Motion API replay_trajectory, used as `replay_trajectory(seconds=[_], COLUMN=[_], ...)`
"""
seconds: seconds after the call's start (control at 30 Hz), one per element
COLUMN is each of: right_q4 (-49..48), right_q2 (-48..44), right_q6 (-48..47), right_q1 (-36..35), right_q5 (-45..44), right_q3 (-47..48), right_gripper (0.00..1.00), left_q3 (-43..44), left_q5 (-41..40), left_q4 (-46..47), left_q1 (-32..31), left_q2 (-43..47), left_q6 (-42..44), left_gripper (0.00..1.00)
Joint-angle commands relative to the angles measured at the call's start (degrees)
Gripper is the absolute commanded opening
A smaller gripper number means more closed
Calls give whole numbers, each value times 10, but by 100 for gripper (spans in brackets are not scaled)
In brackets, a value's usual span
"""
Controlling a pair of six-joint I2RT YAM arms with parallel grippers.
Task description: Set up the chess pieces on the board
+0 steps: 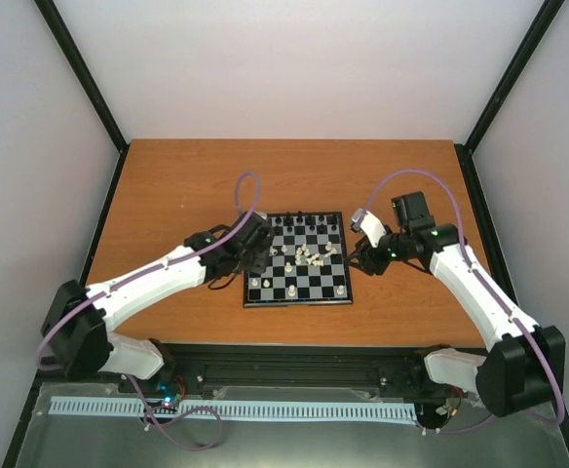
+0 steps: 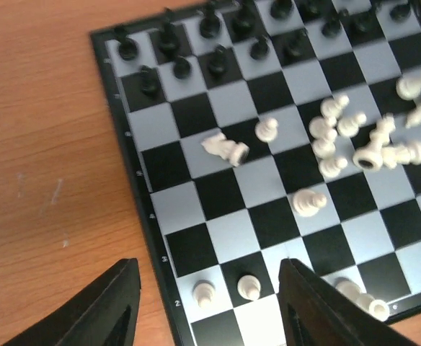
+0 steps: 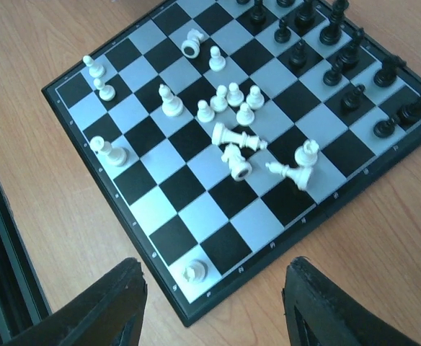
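Note:
I need to swing my right gripper across the board next and then lower it to close around the knight's base (image 1: 274,252) (image 3: 190,49), as the white knight lies tipped apart from the jumble.
The board (image 1: 297,292) lies mid-table. Black pieces (image 1: 304,224) stand in two rows along its far edge. Several cream-white pieces (image 1: 309,257) lie jumbled near the centre, some tipped over. In the left wrist view, two white pawns (image 2: 248,287) stand at the board's near left corner between the fingers. My left gripper (image 2: 207,306) is open and empty above them. In the right wrist view, a white rook (image 3: 194,271) stands on the near corner square. My right gripper (image 3: 214,306) is open and empty above that corner of the board (image 3: 189,311).
The board sits on an orange-brown wooden table (image 1: 187,185) with black-framed pale walls on three sides. A black rail (image 1: 294,356) runs along the near edge by the arm bases.

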State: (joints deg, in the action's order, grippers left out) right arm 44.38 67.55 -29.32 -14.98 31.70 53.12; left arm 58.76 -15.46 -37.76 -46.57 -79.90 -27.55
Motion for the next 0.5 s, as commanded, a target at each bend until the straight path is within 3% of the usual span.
replay_trajectory(seconds=[0.0,0.17,0.33,0.47], right_q4=[-1,1,13,28], right_q2=[52,136,254,338], right_q6=[17,34,55,61], right_q1=[-49,-139,-208,-252], right_q5=[-31,-103,-146,-193], right_q3=[58,134,231,307], right_gripper=[53,53,53,51], left_q3=[-17,-23,13,-28], left_q5=[-45,43,75,92], left_q4=[0,-32,-97,-76], left_q1=[34,102,165,238], left_q2=[64,140,162,175], left_q6=[-58,-80,-44,-14], left_gripper=[62,87,88,84])
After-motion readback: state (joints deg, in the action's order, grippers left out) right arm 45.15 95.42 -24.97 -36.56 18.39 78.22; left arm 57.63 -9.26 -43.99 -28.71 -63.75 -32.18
